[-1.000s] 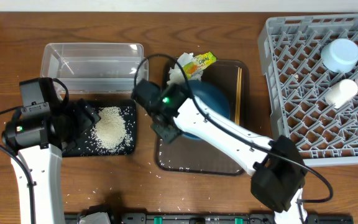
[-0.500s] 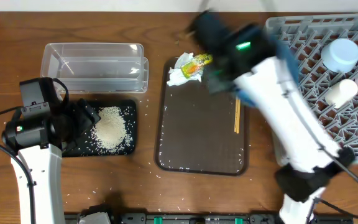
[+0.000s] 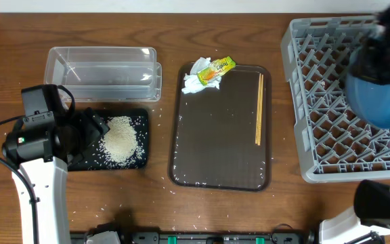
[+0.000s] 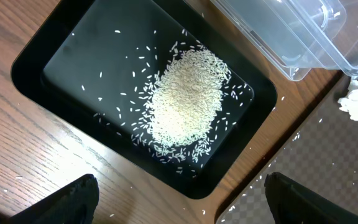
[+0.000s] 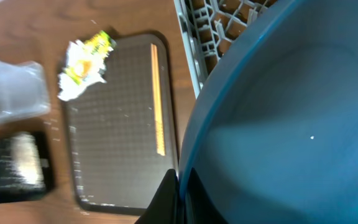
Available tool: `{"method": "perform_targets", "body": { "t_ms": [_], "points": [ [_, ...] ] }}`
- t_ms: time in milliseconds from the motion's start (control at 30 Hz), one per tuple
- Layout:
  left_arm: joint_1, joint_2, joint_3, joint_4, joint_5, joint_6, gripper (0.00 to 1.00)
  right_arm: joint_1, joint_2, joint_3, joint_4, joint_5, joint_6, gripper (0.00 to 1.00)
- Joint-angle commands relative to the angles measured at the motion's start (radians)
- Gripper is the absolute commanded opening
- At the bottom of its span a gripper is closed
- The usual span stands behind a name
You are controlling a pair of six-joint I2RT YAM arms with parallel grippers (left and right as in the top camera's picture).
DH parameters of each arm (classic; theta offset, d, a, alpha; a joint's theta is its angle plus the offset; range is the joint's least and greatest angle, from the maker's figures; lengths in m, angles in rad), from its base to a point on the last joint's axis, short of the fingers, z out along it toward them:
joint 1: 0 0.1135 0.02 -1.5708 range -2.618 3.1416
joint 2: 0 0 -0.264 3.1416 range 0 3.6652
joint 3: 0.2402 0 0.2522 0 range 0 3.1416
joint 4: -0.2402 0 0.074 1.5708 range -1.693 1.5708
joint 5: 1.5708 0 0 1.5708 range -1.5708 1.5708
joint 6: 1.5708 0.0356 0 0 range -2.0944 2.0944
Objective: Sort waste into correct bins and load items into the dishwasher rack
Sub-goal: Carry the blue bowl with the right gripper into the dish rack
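Note:
I should next tilt my right gripper and lower it to the right, toward the right part of the rack, to release the bowl, because those slots are below and to the right of my gripper.
My right gripper (image 5: 179,186) is shut on the rim of the large blue bowl (image 5: 278,124) and holds it over the grey dishwasher rack (image 3: 317,102); the bowl (image 3: 381,95) and arm are blurred in the overhead view. The bowl hides the small cups and the light-blue bowl. Wooden chopsticks (image 3: 258,108) lie on the brown serving tray (image 3: 215,149). The crumpled napkin (image 3: 195,81) and the yellow-green wrapper (image 3: 217,69) sit at the tray's far edge. A rice pile (image 4: 185,102) lies in the black tray (image 4: 55,56). My left gripper (image 4: 179,208) is open and empty above that tray's near corner.
The clear tub (image 3: 103,68) stands behind the black tray. Loose rice grains are scattered on the brown tray and on the wood around it. The rack's left wall (image 5: 194,68) is close to the brown tray's right edge.
My right arm lifted the blue bowl off the brown tray and swung it right, over the rack. The chopsticks, napkin and wrapper are now uncovered. The left arm has not moved.

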Motion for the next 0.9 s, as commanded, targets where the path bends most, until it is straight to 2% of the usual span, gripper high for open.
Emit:
{"method": "perform_targets", "body": {
  "t_ms": [0, 233, 367, 467, 633, 867],
  "points": [
    [0.006, 0.001, 0.013, -0.004, -0.002, 0.002, 0.88, -0.135, -0.020, -0.037, -0.002, -0.331, -0.191, 0.01],
    [0.006, 0.001, 0.013, -0.004, -0.002, 0.002, 0.88, -0.312, -0.019, -0.235, 0.042, -0.578, -0.400, 0.01],
    [0.006, 0.001, 0.013, -0.004, -0.002, 0.002, 0.88, -0.427, -0.018, -0.341, 0.201, -0.734, -0.395, 0.01],
    [0.006, 0.001, 0.013, -0.004, -0.002, 0.002, 0.88, -0.523, -0.009, -0.394, 0.293, -0.853, -0.336, 0.01],
    [0.006, 0.001, 0.013, -0.004, -0.001, 0.002, 0.88, -0.639, 0.026, -0.439, 0.328, -1.005, -0.331, 0.01],
    [0.006, 0.001, 0.013, -0.004, -0.002, 0.002, 0.88, -0.668, 0.145, -0.442, 0.358, -1.075, -0.330, 0.01]
  ]
}}
